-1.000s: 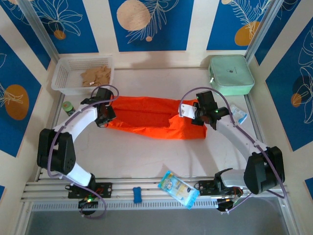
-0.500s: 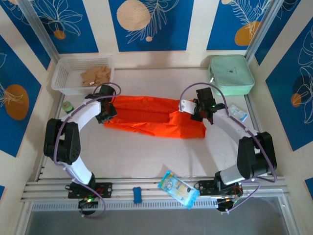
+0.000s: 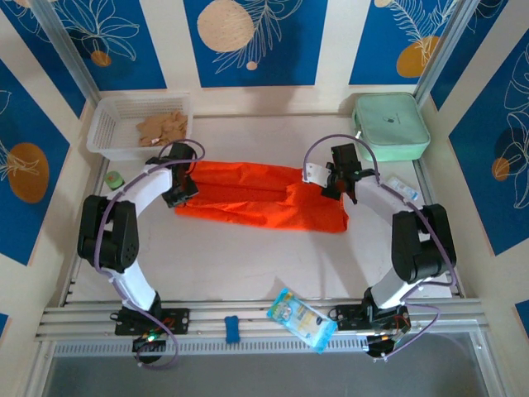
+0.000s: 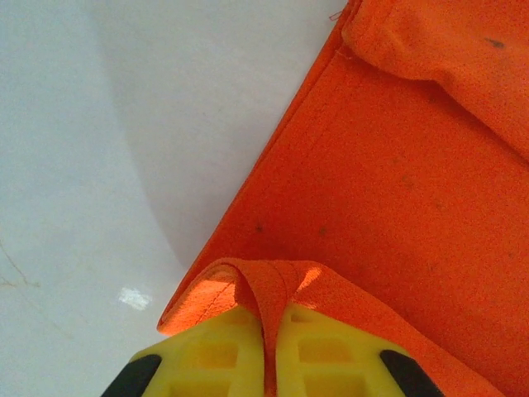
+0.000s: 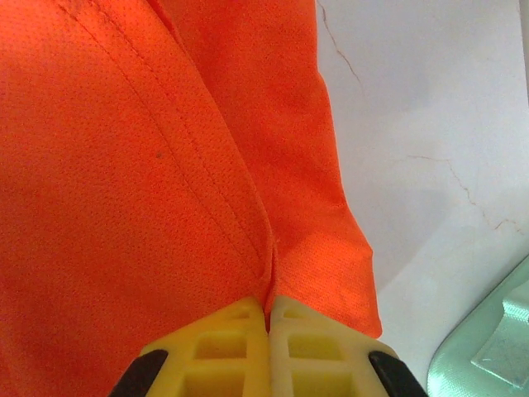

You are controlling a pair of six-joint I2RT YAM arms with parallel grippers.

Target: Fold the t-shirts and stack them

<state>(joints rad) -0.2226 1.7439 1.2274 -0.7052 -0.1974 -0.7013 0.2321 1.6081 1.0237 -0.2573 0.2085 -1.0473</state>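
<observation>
The t-shirt's hem should go down next onto the lower layer of the t-shirt, and my right gripper should open to let it go. That layer is below the gripper's fingers.
A bright orange-red t-shirt (image 3: 256,198) lies folded into a long band across the middle of the table. My left gripper (image 3: 183,188) is at its left end. In the left wrist view the yellow jaws (image 4: 270,310) are shut on a raised fold of the cloth (image 4: 397,182). My right gripper (image 3: 335,184) is at the band's right end. In the right wrist view the right gripper (image 5: 269,304) pinches a crease of the t-shirt (image 5: 124,165) between closed jaws.
A white basket (image 3: 103,132) with brown pieces stands at the back left, and a mint-green case (image 3: 390,126) at the back right, its corner (image 5: 488,339) close to my right gripper. A small packet (image 3: 402,192) lies right of the shirt. A snack packet (image 3: 302,319) and a blue clip (image 3: 233,329) sit on the front rail.
Both grippers have moved a little toward the back of the table with the shirt's ends still pinched. Both arms now stand more upright.
</observation>
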